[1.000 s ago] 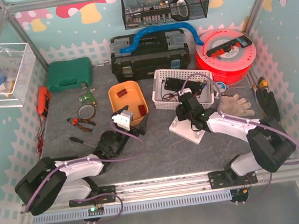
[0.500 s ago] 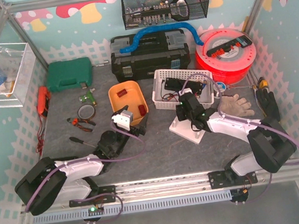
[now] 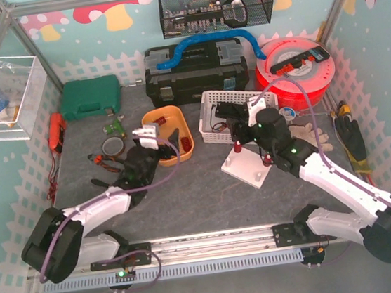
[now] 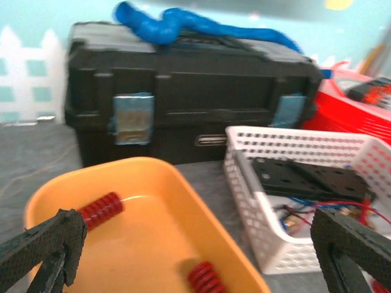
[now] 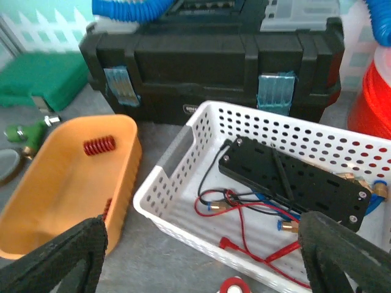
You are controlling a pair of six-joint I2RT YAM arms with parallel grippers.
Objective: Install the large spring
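Note:
The bin's far red spring (image 3: 159, 121) lies outward and below, so the robot's left gripper next needs to tip its open fingers down and lower them outward around the spring's coils.
A red spring (image 3: 240, 146) stands upright on the far corner of the white plate (image 3: 253, 170); in the right wrist view it shows as a red ring (image 5: 234, 287) at the bottom edge. My right gripper (image 3: 239, 130) hangs open above it, its fingers wide apart (image 5: 201, 250) and nothing between them. Two more red springs (image 4: 101, 209) (image 4: 208, 278) lie in the orange bin (image 3: 157, 119). My left gripper (image 3: 170, 139) hovers open over that bin's near end (image 4: 195, 238), holding nothing.
A white basket (image 3: 211, 127) with a black board and red wires stands behind the plate, and a black toolbox (image 3: 196, 72) behind that. A red reel (image 3: 296, 71) and grey glove (image 3: 307, 136) lie right; pliers (image 3: 104, 160) and a green case (image 3: 91, 96) lie left.
My right gripper has opened and lifted back off the plate, leaving the red spring standing on it. My left arm has reached a little further over the orange bin.

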